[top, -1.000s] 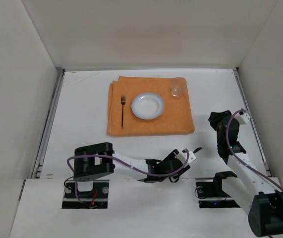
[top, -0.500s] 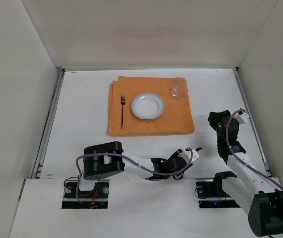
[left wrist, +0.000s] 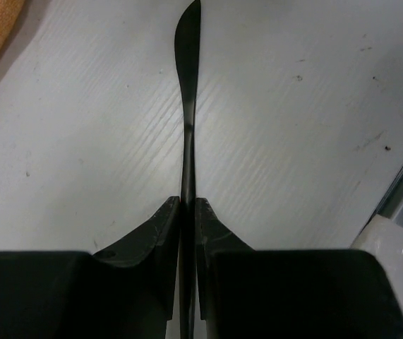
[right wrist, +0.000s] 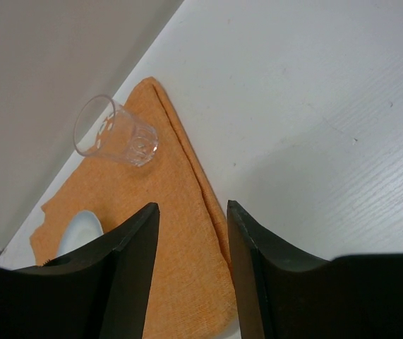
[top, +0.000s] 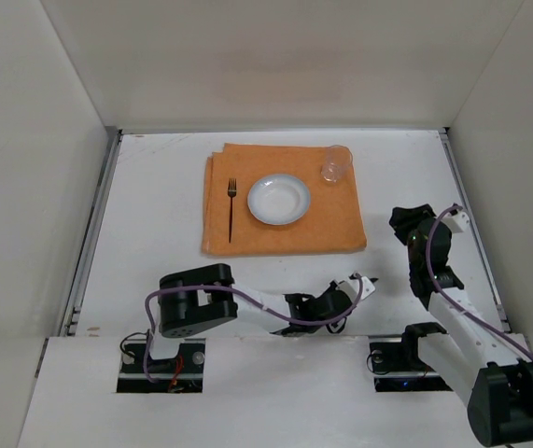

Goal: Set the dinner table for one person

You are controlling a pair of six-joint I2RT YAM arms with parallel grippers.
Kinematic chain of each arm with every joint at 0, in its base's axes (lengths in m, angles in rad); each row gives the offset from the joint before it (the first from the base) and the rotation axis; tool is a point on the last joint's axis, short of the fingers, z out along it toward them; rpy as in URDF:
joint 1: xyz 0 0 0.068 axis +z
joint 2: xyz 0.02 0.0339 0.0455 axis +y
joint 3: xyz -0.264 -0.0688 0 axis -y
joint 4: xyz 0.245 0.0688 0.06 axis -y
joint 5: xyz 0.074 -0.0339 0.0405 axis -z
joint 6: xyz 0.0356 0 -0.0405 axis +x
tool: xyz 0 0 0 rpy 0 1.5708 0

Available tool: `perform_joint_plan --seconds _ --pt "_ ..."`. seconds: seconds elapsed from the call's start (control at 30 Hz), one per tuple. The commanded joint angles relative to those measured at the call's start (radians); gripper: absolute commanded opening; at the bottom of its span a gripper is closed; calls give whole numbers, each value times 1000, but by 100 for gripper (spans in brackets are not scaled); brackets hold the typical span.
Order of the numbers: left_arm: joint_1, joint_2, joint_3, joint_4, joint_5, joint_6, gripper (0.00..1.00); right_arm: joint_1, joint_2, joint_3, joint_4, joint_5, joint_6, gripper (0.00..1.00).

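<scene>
My left gripper moves the knife up and outward next, then turns it down onto the mat (top: 331, 224) alongside the plate, since the fork occupies the opposite side.
On the dinner table (top: 154, 224) lies an orange mat (top: 331, 224) with a white plate (top: 279, 199), a black fork (top: 231, 209) to its left and a clear glass (top: 334, 164) at its far right corner. Near the front edge my left gripper (top: 348, 295) is shut on the handle of a black knife (top: 371, 280). In the left wrist view the knife (left wrist: 188, 85) runs straight out from between the closed fingers (left wrist: 160, 226), low over the white tabletop. My right gripper (top: 404, 224) hangs open and empty to the right of the mat; its wrist view shows the glass (right wrist: 116, 134) and the mat (right wrist: 166, 233).
White panels wall the table on the left, back and right. A metal rail (top: 93, 224) runs along the left edge and another (top: 471, 224) along the right. The arm bases stand at the near edge.
My left jaws have closed on the knife's handle, and that wrist has shifted a little. My right jaws have spread wider; that arm has barely moved.
</scene>
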Motion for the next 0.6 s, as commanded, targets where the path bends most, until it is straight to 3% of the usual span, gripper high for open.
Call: perform_joint_plan --seconds 0.0,0.3,0.57 --pt "-1 -107 -40 -26 -10 -41 6 4 -19 1 47 2 7 50" --pt "30 -284 -43 -54 -64 -149 6 6 -19 3 44 2 7 51" --pt "250 -267 71 -86 -180 -348 5 6 13 14 47 -1 7 52"
